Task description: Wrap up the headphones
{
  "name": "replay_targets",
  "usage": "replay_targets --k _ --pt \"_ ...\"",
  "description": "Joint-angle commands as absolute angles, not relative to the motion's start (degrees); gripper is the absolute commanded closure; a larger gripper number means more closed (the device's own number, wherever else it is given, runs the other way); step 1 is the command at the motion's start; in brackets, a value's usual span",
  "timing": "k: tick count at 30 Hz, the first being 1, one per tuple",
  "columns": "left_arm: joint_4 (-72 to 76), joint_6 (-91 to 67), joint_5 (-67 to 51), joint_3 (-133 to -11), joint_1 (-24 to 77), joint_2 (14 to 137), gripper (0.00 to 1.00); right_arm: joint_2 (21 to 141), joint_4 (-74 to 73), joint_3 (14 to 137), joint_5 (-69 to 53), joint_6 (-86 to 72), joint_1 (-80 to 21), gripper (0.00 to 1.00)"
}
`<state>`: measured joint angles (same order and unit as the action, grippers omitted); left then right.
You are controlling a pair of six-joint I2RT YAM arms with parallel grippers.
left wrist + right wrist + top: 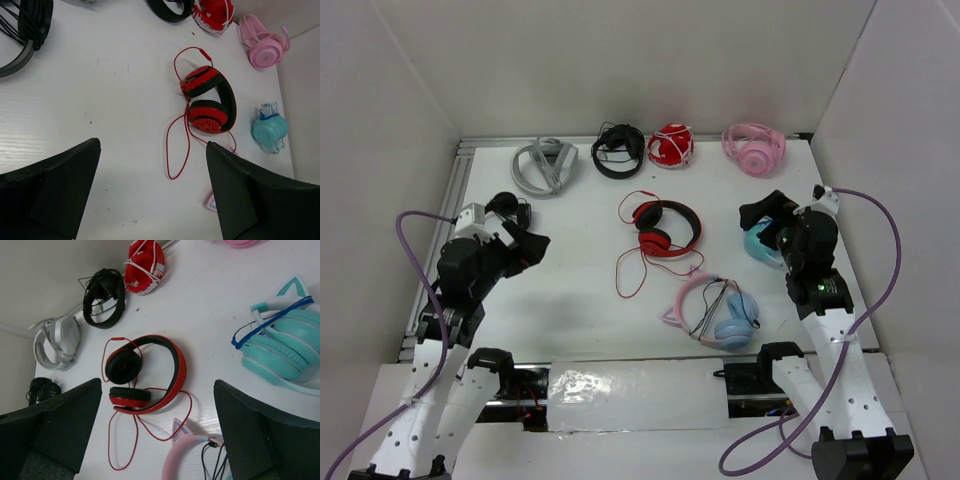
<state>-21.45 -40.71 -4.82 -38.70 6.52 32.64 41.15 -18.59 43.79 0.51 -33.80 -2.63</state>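
Note:
My right gripper moves from the teal pair down to the headband's top (697, 223) (181, 368) on the red headphones next, since the headband's curve faces this gripper.
The red headphones (667, 228) lie flat in the middle of the white table, black pads and inner band showing, also seen as the headphones (210, 100) and the headphones (150, 372). Their thin red cable (638, 268) trails loose in loops toward the near side, cable (178, 150), cable (132, 440). My left gripper (525, 245) hovers open at the table's left, well clear of them, gripper (152, 175). My right gripper (770, 222) hangs open at the right, above the table, gripper (157, 410). Neither holds anything.
Along the back stand grey headphones (544, 165), black headphones (618, 150), a red bundle with white cord (671, 146) and pink headphones (754, 148). A teal pair (760, 248) lies under the right gripper. Pink-and-blue cat-ear headphones (716, 312) lie near front. Another black pair (506, 205) sits by the left gripper.

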Motion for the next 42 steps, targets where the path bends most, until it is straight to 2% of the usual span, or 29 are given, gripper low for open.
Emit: replay_targets --k 1,6,12,16,22,24,26,29,33,37,42 --pt "-19.86 -39.90 -7.21 -41.22 6.68 30.85 0.01 40.17 -18.01 46.05 -1.41 -31.81 -2.81 0.00" --pt "-18.90 -39.29 -7.82 -40.52 6.68 29.79 0.01 44.02 -20.30 47.19 3.51 -30.23 -2.73 0.00" --pt "-19.25 -38.76 -8.44 -41.04 6.68 31.81 0.01 51.75 -19.60 49.21 3.07 -30.76 -2.81 0.00" --pt "-20.12 -38.94 -9.40 -41.22 6.68 34.36 0.01 58.96 -14.62 49.22 1.50 -25.33 -3.16 0.00" --pt "-19.16 -39.55 -10.63 -40.60 6.68 37.96 0.01 78.90 -16.42 56.41 7.73 -21.54 -7.02 0.01" --pt "-18.81 -39.90 -11.16 -41.39 6.68 39.89 0.01 88.81 -18.62 60.89 9.83 -21.27 -9.83 0.05" --pt "-18.72 -40.08 -10.81 -42.01 6.68 41.13 0.01 92.18 -19.42 63.96 11.94 -21.71 -12.20 0.08" --pt "-20.12 -39.99 -10.20 -44.03 6.59 43.50 0.01 94.57 -18.99 64.08 12.75 -23.20 -14.41 0.08" --pt "-19.87 -38.85 -11.07 -44.74 6.59 45.35 0.01 93.52 -15.92 60.91 5.64 -25.84 -14.85 0.08" --pt "-18.28 -37.53 -13.27 -43.42 6.50 44.74 0.01 94.13 -16.17 58.45 4.13 -26.72 -16.17 0.09" --pt "-18.45 -37.09 -13.28 -43.50 6.59 43.59 0.01 97.20 -15.91 57.83 2.38 -28.39 -18.19 0.14"
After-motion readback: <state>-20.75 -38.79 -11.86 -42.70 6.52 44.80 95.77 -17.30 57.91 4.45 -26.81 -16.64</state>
